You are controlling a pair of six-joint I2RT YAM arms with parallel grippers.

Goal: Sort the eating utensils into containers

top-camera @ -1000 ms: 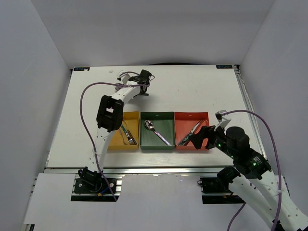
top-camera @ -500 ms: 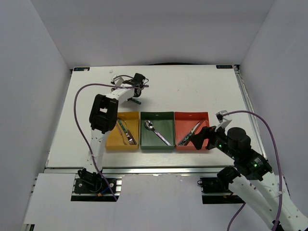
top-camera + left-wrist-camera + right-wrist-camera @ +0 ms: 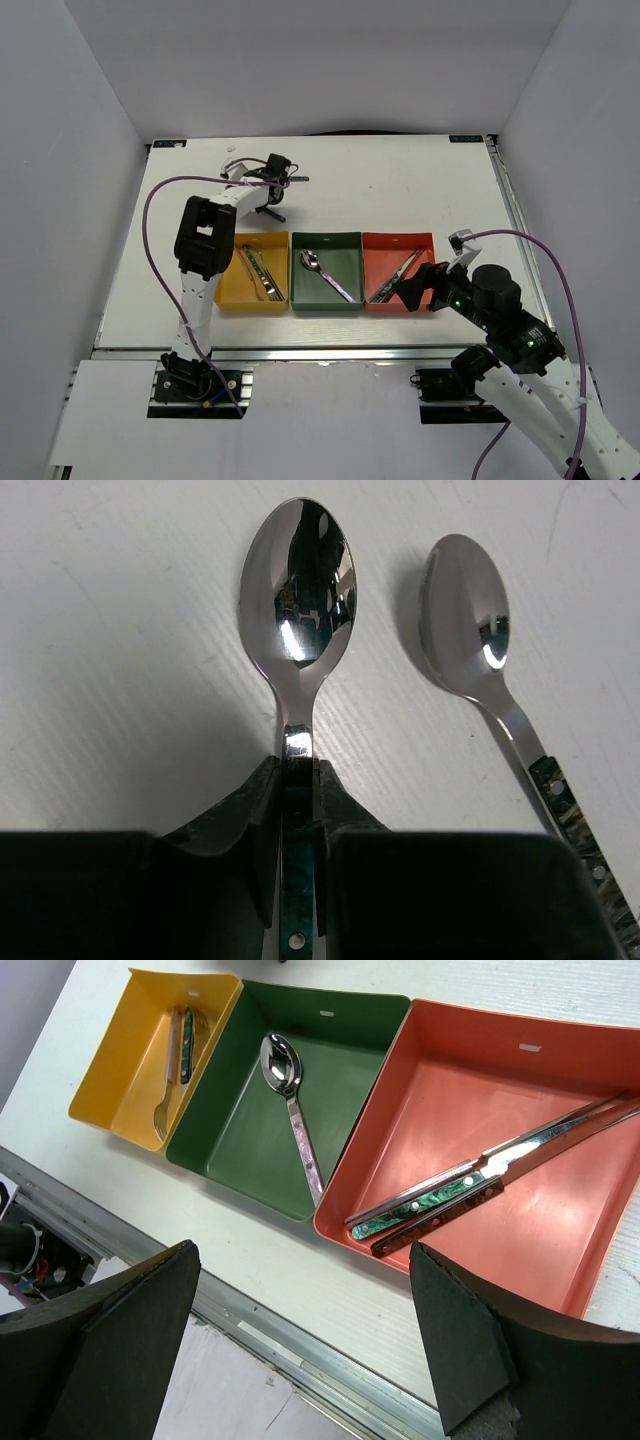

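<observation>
The green tray [image 3: 337,264] lies back from my left gripper, to its right in the top view. My left gripper will lift the spoon with the teal handle over that tray and release it.
My left gripper [image 3: 297,775] is shut on the teal handle of a silver spoon [image 3: 300,580], whose bowl sticks out in front over the white table. A second spoon [image 3: 470,610] with a dark patterned handle lies on the table just to its right. In the top view the left gripper [image 3: 274,208] is at the far left of the table, behind the yellow tray [image 3: 232,290]. My right gripper [image 3: 303,1255] is open and empty, hovering by the front of the red tray [image 3: 540,1220]; it also shows in the top view [image 3: 412,288].
The yellow tray [image 3: 130,1070] holds a few utensils [image 3: 175,1060]. The green tray [image 3: 240,1120] holds one spoon [image 3: 290,1090]. The red tray holds three knives [image 3: 470,1185]. The table's metal front edge [image 3: 300,1340] runs under the right gripper.
The left wrist has swung leftward along the far side of the table. The right arm has not moved.
</observation>
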